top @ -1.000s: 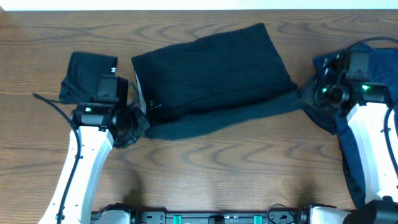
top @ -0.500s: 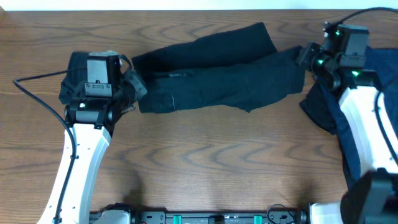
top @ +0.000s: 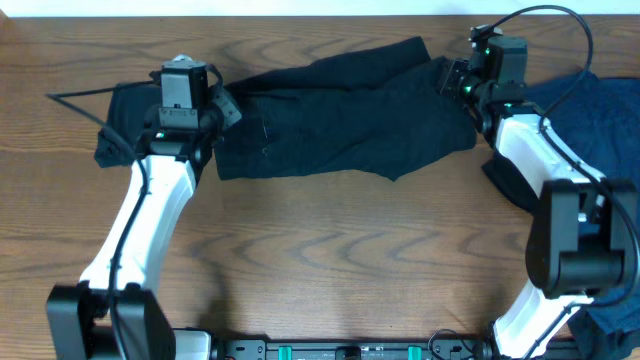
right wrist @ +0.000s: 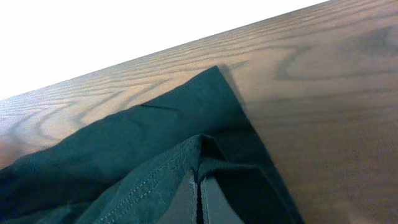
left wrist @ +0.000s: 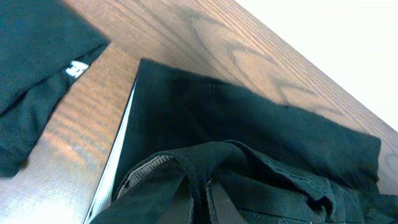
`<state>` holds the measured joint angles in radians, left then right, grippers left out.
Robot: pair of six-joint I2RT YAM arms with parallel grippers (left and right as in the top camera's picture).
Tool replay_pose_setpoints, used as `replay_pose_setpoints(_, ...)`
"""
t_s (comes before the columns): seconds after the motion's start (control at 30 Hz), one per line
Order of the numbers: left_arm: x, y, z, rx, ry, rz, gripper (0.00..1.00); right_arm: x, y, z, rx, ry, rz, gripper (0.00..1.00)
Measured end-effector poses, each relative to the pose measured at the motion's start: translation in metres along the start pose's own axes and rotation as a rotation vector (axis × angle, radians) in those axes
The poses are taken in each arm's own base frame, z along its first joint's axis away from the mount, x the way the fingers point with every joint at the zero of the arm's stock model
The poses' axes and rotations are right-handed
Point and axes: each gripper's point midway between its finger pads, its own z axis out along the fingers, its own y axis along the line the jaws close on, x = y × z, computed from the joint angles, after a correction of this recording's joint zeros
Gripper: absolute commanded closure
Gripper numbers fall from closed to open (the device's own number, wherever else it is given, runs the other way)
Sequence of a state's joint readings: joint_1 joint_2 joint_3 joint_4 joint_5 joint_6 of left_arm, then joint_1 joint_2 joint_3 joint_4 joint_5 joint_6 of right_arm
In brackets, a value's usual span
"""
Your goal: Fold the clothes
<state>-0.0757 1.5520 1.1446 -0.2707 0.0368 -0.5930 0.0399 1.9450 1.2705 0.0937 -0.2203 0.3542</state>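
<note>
I need to bring my right gripper with the garment's pinched hem outward to the lower layer's far corner and release it there, since that corner is still uncovered.
A dark garment lies folded across the far middle of the table. My left gripper is shut on its left edge, near the waistband; the cloth is pinched between the fingers. My right gripper is shut on the garment's right edge, a hem fold caught between its fingers. Both hold the near layer carried over the far layer.
A small folded black garment lies at the far left, also in the left wrist view. A pile of dark blue clothes lies at the right edge. The table's far edge runs just behind the garment.
Both grippers moved away from me toward the far edge, carrying the near edge of the garment over onto its far part. The garment is now narrower front to back.
</note>
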Motion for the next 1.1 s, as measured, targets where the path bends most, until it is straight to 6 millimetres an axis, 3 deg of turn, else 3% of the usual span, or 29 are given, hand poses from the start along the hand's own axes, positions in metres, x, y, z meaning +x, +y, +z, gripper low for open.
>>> replay_pose_setpoints(0.23,-0.006,0.011,0.029,-0.056,-0.048,0.008,0.94,-0.006,0.005,0.019,-0.027,-0.079,-0.064,0.99)
replay_pose_setpoints(0.47,0.011,0.03,0.063,-0.121,-0.009,0.019,0.94,-0.007,0.017,0.024,-0.034,-0.107,-0.122,0.99)
replay_pose_setpoints(0.8,0.022,0.041,0.093,-0.147,-0.003,0.021,0.94,0.027,-0.014,0.063,0.033,-0.099,-0.128,0.98)
replay_pose_setpoints(1.1,0.016,0.036,0.101,-0.123,-0.036,0.018,0.94,0.036,-0.024,0.083,0.048,-0.163,-0.144,0.99)
